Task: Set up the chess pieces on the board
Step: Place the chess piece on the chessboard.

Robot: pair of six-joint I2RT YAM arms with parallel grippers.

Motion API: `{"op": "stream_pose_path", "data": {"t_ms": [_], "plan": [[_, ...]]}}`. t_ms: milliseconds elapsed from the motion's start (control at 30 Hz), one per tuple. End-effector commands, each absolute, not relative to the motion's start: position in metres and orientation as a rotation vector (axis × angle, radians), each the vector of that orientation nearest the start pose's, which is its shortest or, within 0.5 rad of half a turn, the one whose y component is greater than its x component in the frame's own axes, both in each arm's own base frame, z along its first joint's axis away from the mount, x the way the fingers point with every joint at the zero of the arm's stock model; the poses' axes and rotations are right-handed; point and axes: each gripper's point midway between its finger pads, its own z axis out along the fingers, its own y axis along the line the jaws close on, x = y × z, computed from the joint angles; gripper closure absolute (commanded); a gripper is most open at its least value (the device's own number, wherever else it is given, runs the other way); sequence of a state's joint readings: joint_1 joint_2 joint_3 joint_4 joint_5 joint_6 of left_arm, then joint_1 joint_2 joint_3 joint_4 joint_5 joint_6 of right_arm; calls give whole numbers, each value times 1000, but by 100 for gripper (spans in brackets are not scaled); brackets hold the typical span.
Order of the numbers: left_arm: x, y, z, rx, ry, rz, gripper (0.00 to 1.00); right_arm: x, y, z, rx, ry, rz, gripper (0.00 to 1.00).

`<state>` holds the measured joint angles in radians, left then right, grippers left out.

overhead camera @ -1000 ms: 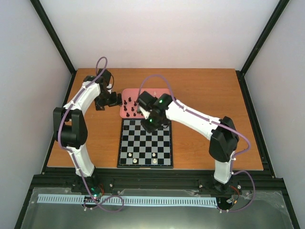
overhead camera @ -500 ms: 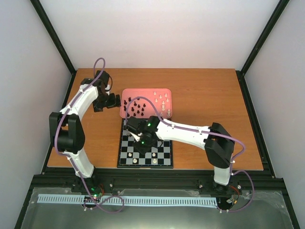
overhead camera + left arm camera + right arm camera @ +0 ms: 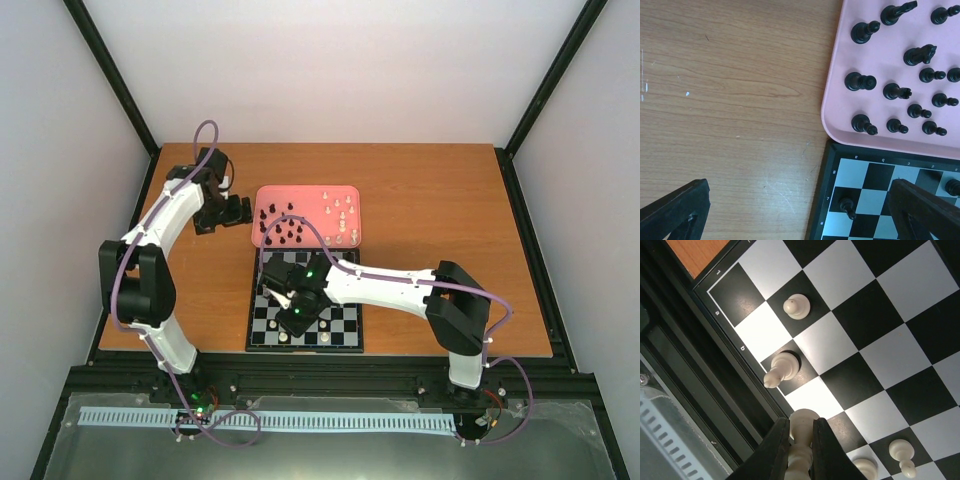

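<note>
The cream-white piece should go down onto the white near-row square beside the tall cream piece before I open my right gripper, because that square is empty.
The chessboard lies at the table's near middle. My right gripper hovers over its near-left part, shut on a cream-white piece held just above the board's near row. Other cream pieces stand on the board in the right wrist view. Black pieces stand on the pink tray; white ones stand at its right. My left gripper is open and empty left of the tray, its fingers over bare wood and the board's corner. A black pawn stands there.
The pink tray sits just behind the board. The board's near edge lies close to the black frame rail at the table front. Bare wood stretches right of the tray and board.
My right arm swung from the tray toward me and down over the board's near-left squares with the cream piece. My left arm shifted slightly back.
</note>
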<state>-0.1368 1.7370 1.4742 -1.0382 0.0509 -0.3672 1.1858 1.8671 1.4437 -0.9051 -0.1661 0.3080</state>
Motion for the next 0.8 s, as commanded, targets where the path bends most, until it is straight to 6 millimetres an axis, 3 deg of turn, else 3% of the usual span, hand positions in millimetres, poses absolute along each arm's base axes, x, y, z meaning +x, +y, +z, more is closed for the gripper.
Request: {"op": "stream_pose_path", "data": {"t_ms": [0,767], "plan": [[376,-59,142,-331,2826,-166,0,117,390,79,-1336,2754,471,97],[374,-58,142,-331,2821,-164,0,112,387,54,-1368,2799,450,97]]}}
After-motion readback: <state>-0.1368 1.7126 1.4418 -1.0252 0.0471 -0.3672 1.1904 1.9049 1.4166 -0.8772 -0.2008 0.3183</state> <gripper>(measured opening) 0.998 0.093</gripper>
